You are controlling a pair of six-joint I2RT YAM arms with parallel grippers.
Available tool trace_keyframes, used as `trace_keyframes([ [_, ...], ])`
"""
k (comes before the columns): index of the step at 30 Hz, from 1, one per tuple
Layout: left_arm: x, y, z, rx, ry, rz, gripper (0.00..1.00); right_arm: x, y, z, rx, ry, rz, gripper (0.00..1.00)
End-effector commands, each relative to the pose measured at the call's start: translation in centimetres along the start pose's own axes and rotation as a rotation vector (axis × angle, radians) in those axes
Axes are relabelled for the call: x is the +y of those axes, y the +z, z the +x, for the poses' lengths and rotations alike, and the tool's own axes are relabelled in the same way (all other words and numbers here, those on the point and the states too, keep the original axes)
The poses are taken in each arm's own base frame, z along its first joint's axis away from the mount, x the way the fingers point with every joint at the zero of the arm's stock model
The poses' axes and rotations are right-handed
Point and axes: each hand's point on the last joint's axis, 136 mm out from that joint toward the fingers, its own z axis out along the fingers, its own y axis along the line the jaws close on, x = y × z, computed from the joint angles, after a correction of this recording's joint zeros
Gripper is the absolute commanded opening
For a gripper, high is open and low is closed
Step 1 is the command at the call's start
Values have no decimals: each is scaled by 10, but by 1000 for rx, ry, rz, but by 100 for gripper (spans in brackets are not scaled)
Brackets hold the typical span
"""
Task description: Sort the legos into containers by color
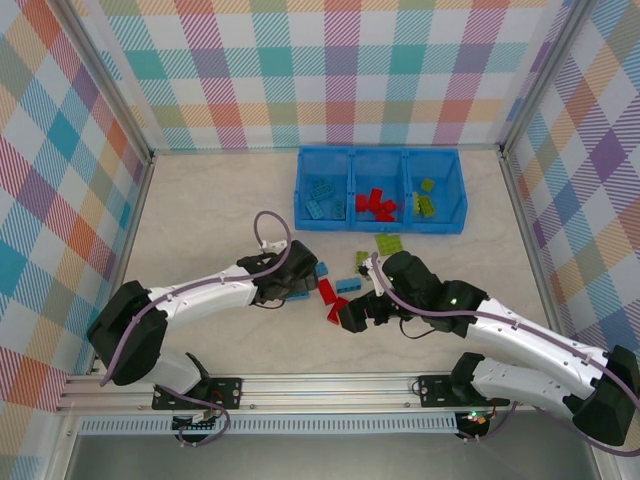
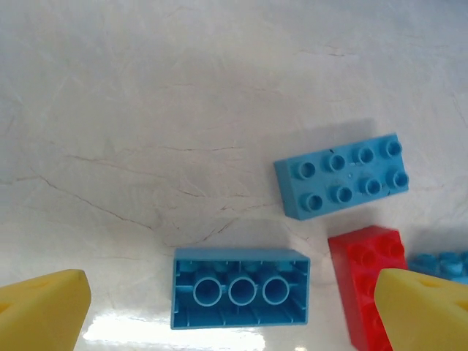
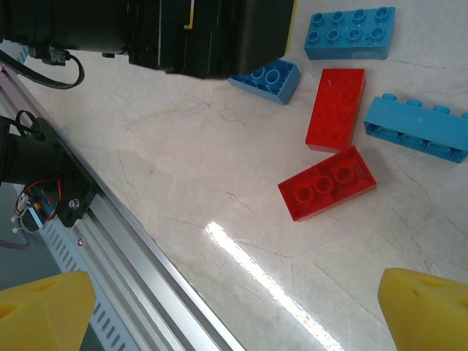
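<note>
The robot next needs to lower its left gripper around the upside-down blue lego (image 2: 240, 287), and then close it on the short ends of that lego.
My left gripper (image 2: 234, 316) is open, its yellow fingers (image 2: 41, 311) wide apart. Between them an upside-down blue lego (image 2: 240, 287) lies on the table, touching neither finger. A studs-up blue lego (image 2: 341, 175) and a red lego (image 2: 364, 291) lie just beyond it. My right gripper (image 3: 234, 314) is open over bare table, short of two red legos (image 3: 327, 183) (image 3: 336, 108) and a blue lego (image 3: 417, 128). From above, both grippers (image 1: 296, 290) (image 1: 350, 320) flank the loose pile. The containers (image 1: 302, 190) hold blue legos on the left, red legos (image 1: 375, 205) in the middle, green on the right.
Two green legos (image 1: 389, 243) lie loose just in front of the tray. An aluminium rail (image 3: 110, 241) runs along the near table edge by my right gripper. The left arm's black gripper body (image 3: 183, 33) stands close ahead of my right gripper. Checked walls enclose the table.
</note>
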Motion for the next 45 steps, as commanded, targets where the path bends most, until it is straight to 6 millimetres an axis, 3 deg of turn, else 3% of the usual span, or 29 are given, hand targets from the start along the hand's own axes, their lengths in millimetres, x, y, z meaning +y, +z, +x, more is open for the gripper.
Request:
trace_keyframes([
  [1,7,-5,-3,-14,204,-39,100,5,1,0,-9,9,-25,100],
  [12,-14,22,14,90,187,-9,98,6,1,1,5,10,-26,100],
  [23,8,36,36,174,37,-141,74,4,0,3,2,17,-18,100],
  [30,0,37,36,175,9,-100,57,5,2,3,27,9,-15,100],
  [32,-5,27,25,142,3,-78,55,5,1,1,15,5,-6,100],
  [35,-17,0,-12,35,19,-44,54,3,-4,-11,-50,0,13,100],
  [40,-54,-44,-100,-216,72,-14,54,-6,-18,-38,-238,-11,66,100],
  [42,-63,-45,-135,-293,72,-49,55,-9,-22,-45,-276,-13,93,100],
  [45,-73,-30,-182,-375,67,-109,55,-9,-25,-49,-288,-14,102,100],
])
